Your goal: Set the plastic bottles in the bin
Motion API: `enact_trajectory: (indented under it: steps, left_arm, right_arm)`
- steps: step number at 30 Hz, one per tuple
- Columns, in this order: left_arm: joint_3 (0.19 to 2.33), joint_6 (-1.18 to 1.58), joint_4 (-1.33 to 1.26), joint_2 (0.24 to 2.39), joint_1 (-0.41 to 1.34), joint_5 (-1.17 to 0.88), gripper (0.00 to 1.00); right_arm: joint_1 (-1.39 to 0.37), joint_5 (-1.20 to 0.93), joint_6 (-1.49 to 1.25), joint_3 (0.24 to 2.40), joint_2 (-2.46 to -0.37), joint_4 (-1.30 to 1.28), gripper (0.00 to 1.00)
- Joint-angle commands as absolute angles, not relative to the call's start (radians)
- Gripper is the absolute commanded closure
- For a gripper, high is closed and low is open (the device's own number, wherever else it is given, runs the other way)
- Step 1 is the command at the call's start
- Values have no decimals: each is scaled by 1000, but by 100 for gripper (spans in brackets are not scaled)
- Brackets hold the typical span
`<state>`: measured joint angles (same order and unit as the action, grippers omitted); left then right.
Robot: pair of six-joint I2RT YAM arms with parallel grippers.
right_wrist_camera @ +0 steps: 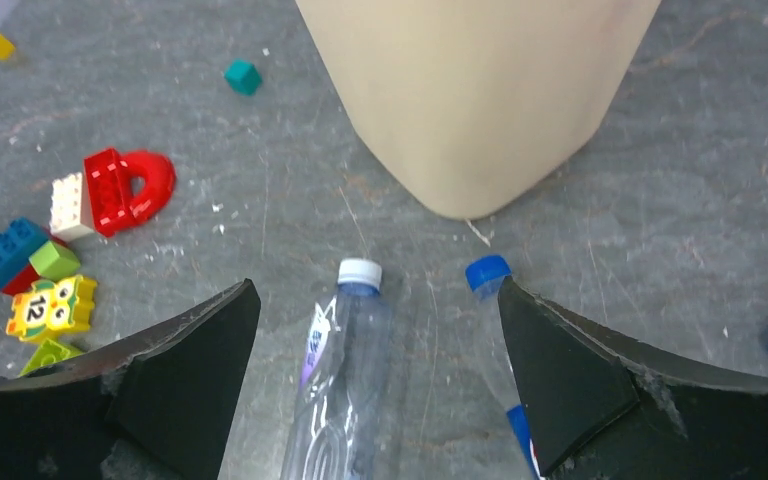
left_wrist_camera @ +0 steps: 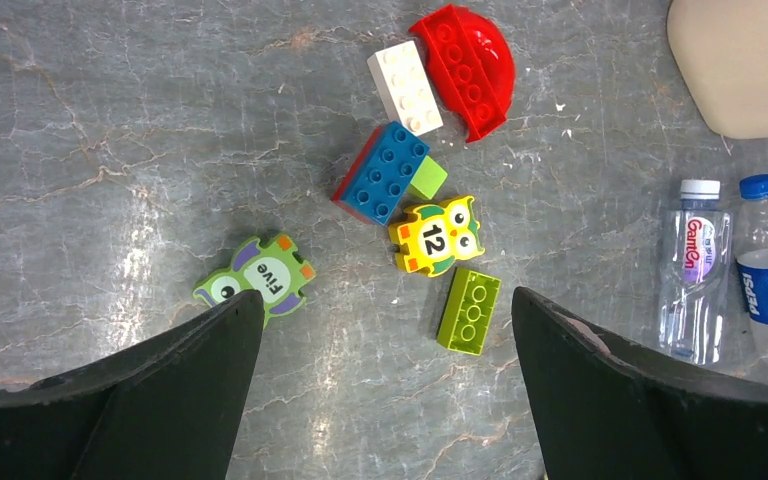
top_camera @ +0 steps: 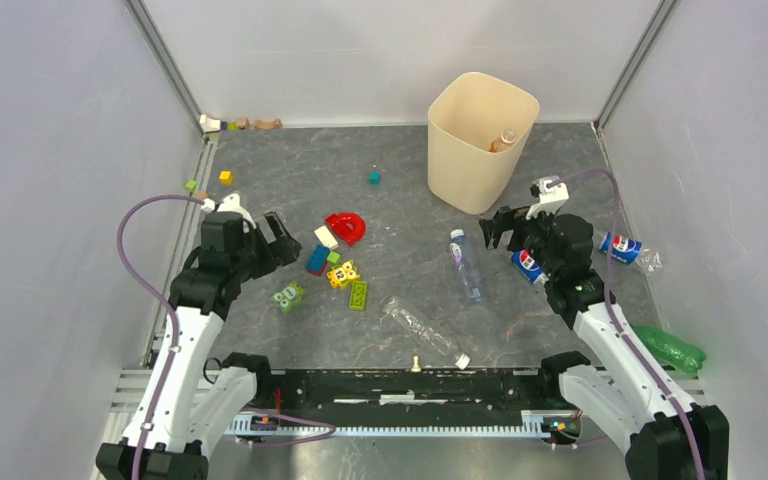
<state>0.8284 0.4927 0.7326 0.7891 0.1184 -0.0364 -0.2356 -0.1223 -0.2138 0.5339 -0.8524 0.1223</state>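
Observation:
The crushed clear bottle lies slanted below, and back and left in the top view, so my right gripper swings back next, turns and lowers astride the bottle's middle.
The cream bin stands at the back right with an orange-capped bottle inside it. On the table lie a clear purple-label bottle, a Pepsi bottle, a second Pepsi bottle, a crushed clear bottle and a green bottle. My right gripper hovers open just in front of the bin. The purple-label bottle lies between its fingers, and the blue-capped Pepsi bottle lies partly under its right finger. My left gripper is open and empty over the toy bricks.
Toy pieces cluster left of centre: a red arch, a blue brick, a yellow owl piece, a lime brick and a green owl piece. Small blocks lie along the back-left wall. Grey walls close in three sides.

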Motion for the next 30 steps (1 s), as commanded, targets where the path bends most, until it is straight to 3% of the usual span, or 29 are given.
enact_trajectory:
  steps: [1, 4, 11, 20, 26, 30]
  left_arm:
    - [844, 450, 735, 756, 119, -40, 0]
    - [839, 455, 734, 750, 120, -51, 0]
    - [836, 453, 731, 792, 178, -83, 0]
    - [833, 452, 733, 837, 377, -82, 0]
    - [832, 452, 732, 838, 394, -84, 0]
    - [830, 454, 732, 826, 396, -75, 0]
  right_arm:
    - [-240, -101, -218, 614, -856, -32, 3]
    - [-250, -165, -212, 650, -867, -76, 3]
    - [-414, -6, -176, 837, -967, -411, 3]
    - [-738, -87, -129, 784, -941, -432, 3]
    - [-1059, -19, -114, 728, -1005, -380, 3]
    - [-1178, 18, -112, 706, -1066, -357, 3]
